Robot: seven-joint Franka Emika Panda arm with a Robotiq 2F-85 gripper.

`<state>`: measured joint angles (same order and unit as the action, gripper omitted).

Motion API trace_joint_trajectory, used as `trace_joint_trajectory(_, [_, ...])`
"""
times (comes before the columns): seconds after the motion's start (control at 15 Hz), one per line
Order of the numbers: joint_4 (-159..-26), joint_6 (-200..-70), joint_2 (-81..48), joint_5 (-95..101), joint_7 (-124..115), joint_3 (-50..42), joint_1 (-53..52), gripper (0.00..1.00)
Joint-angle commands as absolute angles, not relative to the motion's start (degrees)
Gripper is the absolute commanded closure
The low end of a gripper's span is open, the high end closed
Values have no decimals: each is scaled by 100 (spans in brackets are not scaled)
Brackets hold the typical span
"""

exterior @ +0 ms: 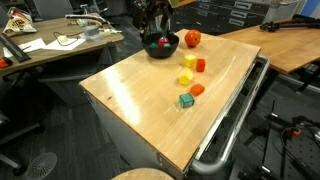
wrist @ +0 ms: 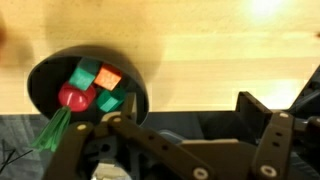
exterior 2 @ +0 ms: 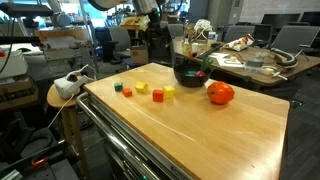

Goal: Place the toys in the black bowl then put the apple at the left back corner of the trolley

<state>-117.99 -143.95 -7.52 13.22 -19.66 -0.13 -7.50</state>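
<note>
My gripper travels across and lowers onto the yellow block nearer the green one next, since that block lies below my gripper, away from and still outside the bowl.
The black bowl (exterior: 162, 46) stands at the far end of the trolley's wooden top (exterior: 140, 105), and it also shows in the other exterior view (exterior 2: 190, 73). In the wrist view the bowl (wrist: 40, 75) holds two teal blocks (wrist: 84, 73), an orange block (wrist: 110, 78) and a small dark red radish (wrist: 72, 97). The apple (exterior: 192, 38) (exterior 2: 221, 93) sits beside the bowl. Two yellow blocks (exterior: 188, 68), a red (exterior: 200, 65), an orange (exterior: 197, 90) and a green block (exterior: 186, 100) lie on the top. My gripper (wrist: 180, 115) is open and empty, higher than the bowl (exterior: 156, 22) and off to its side.
A silver rail handle (exterior: 235, 120) runs along one trolley side. Cluttered desks (exterior: 60, 45) and a bare wooden desk (exterior: 290, 45) stand close by. A round stool (exterior 2: 60, 95) with a white object sits at the trolley's end.
</note>
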Motion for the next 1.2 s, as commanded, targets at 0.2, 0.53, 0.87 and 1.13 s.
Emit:
trace_joint_trajectory(0.2, [-12565, -14166, -573, -57, -590, 245, -548, 0])
trace_joint_trajectory(0.53, [-12757, -14104, -558, 523, -615, 169, -569, 0])
trace_joint_trajectory(0.87, [-12824, -13209, -574, 354, 148, 234, -442, 0])
trace_joint_trajectory(1.13, [-12826, -12936, -706, -2, 517, 230, -376, 0])
